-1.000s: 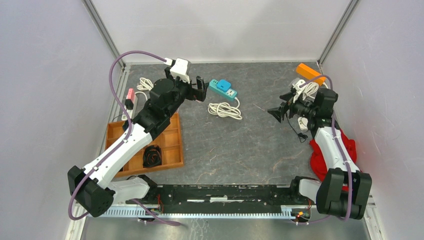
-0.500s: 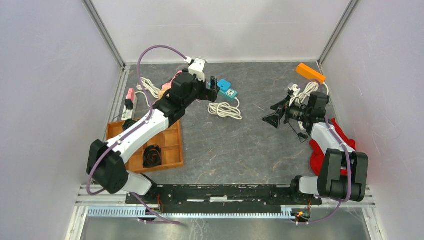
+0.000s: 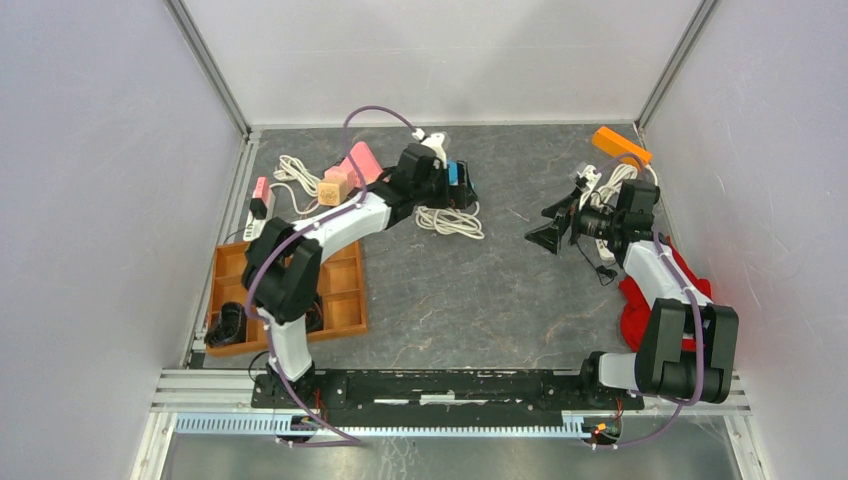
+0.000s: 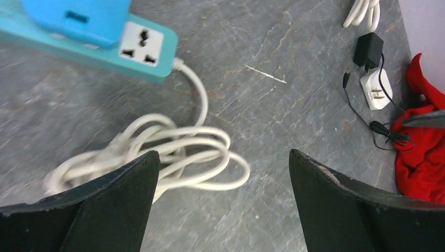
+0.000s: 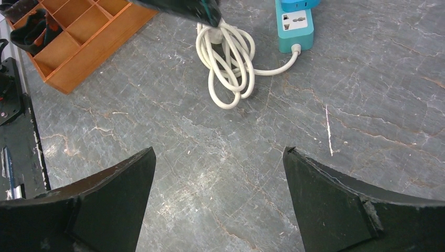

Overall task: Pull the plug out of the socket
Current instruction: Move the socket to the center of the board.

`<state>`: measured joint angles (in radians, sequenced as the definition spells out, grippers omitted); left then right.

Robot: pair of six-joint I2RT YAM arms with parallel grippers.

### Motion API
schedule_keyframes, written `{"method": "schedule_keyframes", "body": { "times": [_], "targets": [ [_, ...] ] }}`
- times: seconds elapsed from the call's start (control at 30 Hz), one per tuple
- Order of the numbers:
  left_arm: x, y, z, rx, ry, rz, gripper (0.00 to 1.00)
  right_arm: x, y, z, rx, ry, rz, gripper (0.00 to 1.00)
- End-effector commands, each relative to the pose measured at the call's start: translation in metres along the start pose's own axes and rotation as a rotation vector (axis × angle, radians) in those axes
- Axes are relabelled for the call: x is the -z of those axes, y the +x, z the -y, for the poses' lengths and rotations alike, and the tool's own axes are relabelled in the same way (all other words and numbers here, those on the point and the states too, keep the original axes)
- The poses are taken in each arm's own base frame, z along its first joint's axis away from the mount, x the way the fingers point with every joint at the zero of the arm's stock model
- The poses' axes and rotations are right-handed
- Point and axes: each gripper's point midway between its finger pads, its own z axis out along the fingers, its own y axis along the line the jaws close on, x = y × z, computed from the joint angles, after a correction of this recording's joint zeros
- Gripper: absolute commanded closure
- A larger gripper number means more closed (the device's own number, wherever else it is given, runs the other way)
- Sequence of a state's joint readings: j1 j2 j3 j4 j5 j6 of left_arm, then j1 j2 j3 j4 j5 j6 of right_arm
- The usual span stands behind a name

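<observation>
The single piece of cord beside the power strip runs clear of the coil, so my left gripper will lower onto it, toward the right in the top view.
A teal power strip (image 4: 152, 63) lies on the grey table with a blue plug (image 4: 78, 16) seated in it. Both also show in the right wrist view: the strip (image 5: 295, 23) and the plug (image 5: 299, 4). In the top view my left gripper (image 3: 462, 190) is open and empty, hovering right over the strip (image 3: 455, 172) and hiding most of it. In the left wrist view the gripper (image 4: 221, 153) sits above the strip's coiled white cord (image 4: 173, 142). My right gripper (image 3: 546, 226) is open and empty, right of the cord, pointing toward the strip.
An orange wooden tray (image 3: 345, 300) with black items stands at the left. A pink block (image 3: 362, 160) and a wooden cube (image 3: 335, 188) lie behind the left arm. A red cloth (image 3: 690, 290), chargers (image 4: 377, 89), white cables (image 3: 618, 180) and an orange block (image 3: 620, 146) are at the right.
My left arm has swung right and stretched out, bringing its open gripper from left of the strip to over it. My right gripper shifted slightly left and stays open.
</observation>
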<state>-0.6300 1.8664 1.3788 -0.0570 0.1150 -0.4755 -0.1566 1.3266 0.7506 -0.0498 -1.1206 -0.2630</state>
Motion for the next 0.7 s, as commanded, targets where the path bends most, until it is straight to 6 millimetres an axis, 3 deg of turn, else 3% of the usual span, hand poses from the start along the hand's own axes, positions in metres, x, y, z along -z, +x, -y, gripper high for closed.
{"method": "schedule_keyframes", "body": {
  "times": [0.0, 0.23, 0.47, 0.67],
  "targets": [
    [-0.022, -0.005, 0.036, -0.034, 0.048, -0.038, 0.04, 0.002, -0.019, 0.001, 0.069, 0.006, 0.012, 0.02],
    [-0.064, 0.015, 0.03, -0.051, 0.028, -0.119, 0.12, 0.003, -0.02, 0.003, 0.081, 0.015, 0.003, 0.02],
    [-0.088, 0.022, 0.028, -0.02, -0.003, -0.134, 0.2, 0.004, -0.021, 0.003, 0.092, 0.019, 0.001, 0.02],
    [-0.105, 0.025, 0.012, -0.046, -0.099, -0.147, 0.28, 0.004, -0.02, 0.005, 0.094, 0.025, -0.003, 0.02]
  ]
}}
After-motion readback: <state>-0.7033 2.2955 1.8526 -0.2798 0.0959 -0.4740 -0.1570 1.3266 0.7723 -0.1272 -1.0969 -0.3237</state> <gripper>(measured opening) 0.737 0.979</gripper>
